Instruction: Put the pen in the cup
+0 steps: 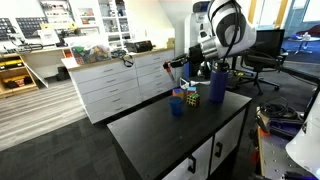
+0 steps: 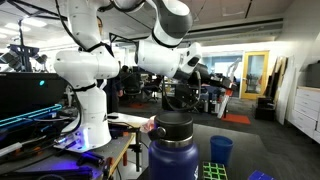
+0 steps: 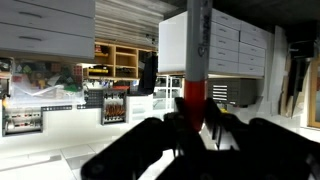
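Note:
The red pen is already upright, so next my gripper will lower it into the blue cup's opening (image 2: 221, 140) below my gripper and let go.
In the wrist view my gripper (image 3: 194, 118) is shut on the red pen (image 3: 194, 85). The pen hangs upright from the fingers, with its lighter end at the bottom. In an exterior view the gripper (image 1: 176, 68) hangs in the air above the far end of the black table (image 1: 150, 125). It is above and slightly behind the small blue cup (image 1: 177, 104). The cup (image 2: 221, 150) also shows in an exterior view, below and to the right of the gripper (image 2: 205, 75). The pen can be made out in both exterior views.
A multicoloured puzzle cube (image 1: 190, 97) stands beside the cup, and a taller blue-purple bottle (image 1: 218, 83) behind it. The bottle (image 2: 172, 150) fills the foreground in an exterior view, with the cube (image 2: 214, 172) beside it. White drawer cabinets (image 1: 120, 85) and office chairs stand behind the table.

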Available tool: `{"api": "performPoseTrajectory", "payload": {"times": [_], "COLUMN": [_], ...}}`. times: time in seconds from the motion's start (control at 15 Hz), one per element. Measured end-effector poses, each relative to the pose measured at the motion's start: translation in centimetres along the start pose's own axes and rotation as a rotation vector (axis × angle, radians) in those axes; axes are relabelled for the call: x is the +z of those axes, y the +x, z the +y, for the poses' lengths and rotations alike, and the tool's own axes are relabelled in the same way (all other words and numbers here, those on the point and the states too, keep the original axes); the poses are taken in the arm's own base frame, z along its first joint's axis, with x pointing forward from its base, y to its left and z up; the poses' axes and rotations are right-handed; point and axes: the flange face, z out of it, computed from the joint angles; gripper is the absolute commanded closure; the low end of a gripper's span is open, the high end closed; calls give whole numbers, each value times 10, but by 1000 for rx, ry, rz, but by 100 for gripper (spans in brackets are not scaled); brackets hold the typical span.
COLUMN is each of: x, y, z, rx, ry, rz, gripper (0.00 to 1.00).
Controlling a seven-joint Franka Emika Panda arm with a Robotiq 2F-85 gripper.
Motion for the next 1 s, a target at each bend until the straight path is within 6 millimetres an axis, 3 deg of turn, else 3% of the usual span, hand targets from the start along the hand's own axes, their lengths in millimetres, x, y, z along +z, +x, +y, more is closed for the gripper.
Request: {"api": "performPoseTrajectory", "payload": {"times": [1.0], "x": [0], "y": [-27], "z": [-2], "rx": [25], "ry": [3], "rz": [33], "gripper": [94]}}
